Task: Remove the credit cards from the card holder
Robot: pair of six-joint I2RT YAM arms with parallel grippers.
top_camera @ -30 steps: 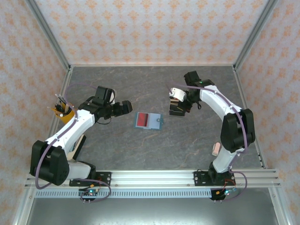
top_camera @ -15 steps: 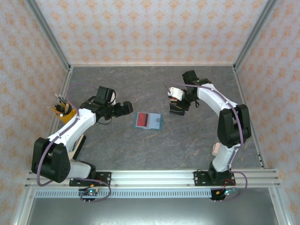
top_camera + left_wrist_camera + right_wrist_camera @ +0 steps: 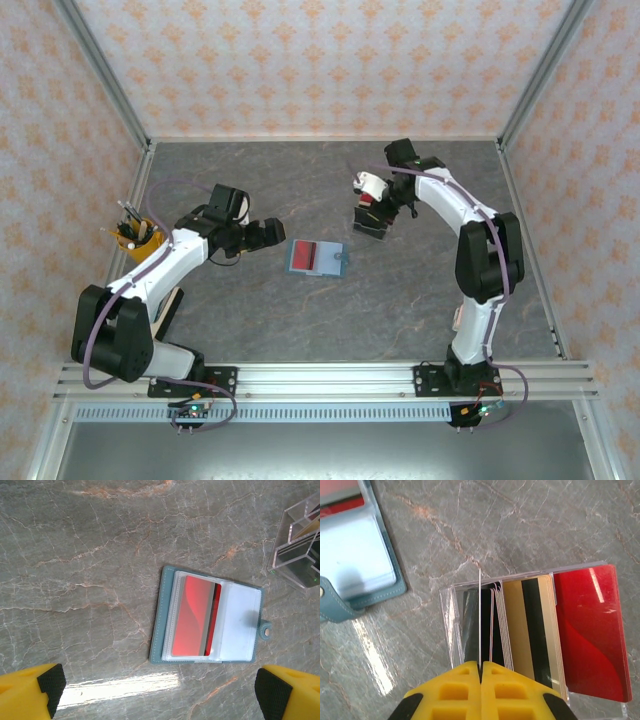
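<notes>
The credit card in my right gripper is lined up with the edges of the dark cards' slot (image 3: pixel 369 221) (image 3: pixel 487 625) of the clear box below it, so next I will lower the card into it and release.
The teal card holder (image 3: pixel 316 258) lies open on the table's middle, and a red credit card (image 3: pixel 196 616) sits in the clear sleeve of one leaf. Its other leaf (image 3: pixel 240 625) shows pale blue. My left gripper (image 3: pixel 268 230) hovers just left of the holder, open, with yellow fingers (image 3: pixel 30 692) spread wide and nothing between them. My right gripper (image 3: pixel 480 667) is shut on a thin credit card (image 3: pixel 479 620) seen edge-on. It holds that card over a clear plastic box (image 3: pixel 372 225), where tan and dark cards (image 3: pixel 532 630) and a red card (image 3: pixel 587 640) stand.
A yellow cup of pens (image 3: pixel 135 238) stands at the left edge near the left arm. A small pink block (image 3: pixel 460 318) lies beside the right arm's base. The clear box (image 3: pixel 300 545) is right of the holder's tab (image 3: pixel 267 630).
My right gripper has shifted a little left and toward the far side with the thin card, over the clear box. The left arm has barely moved.
</notes>
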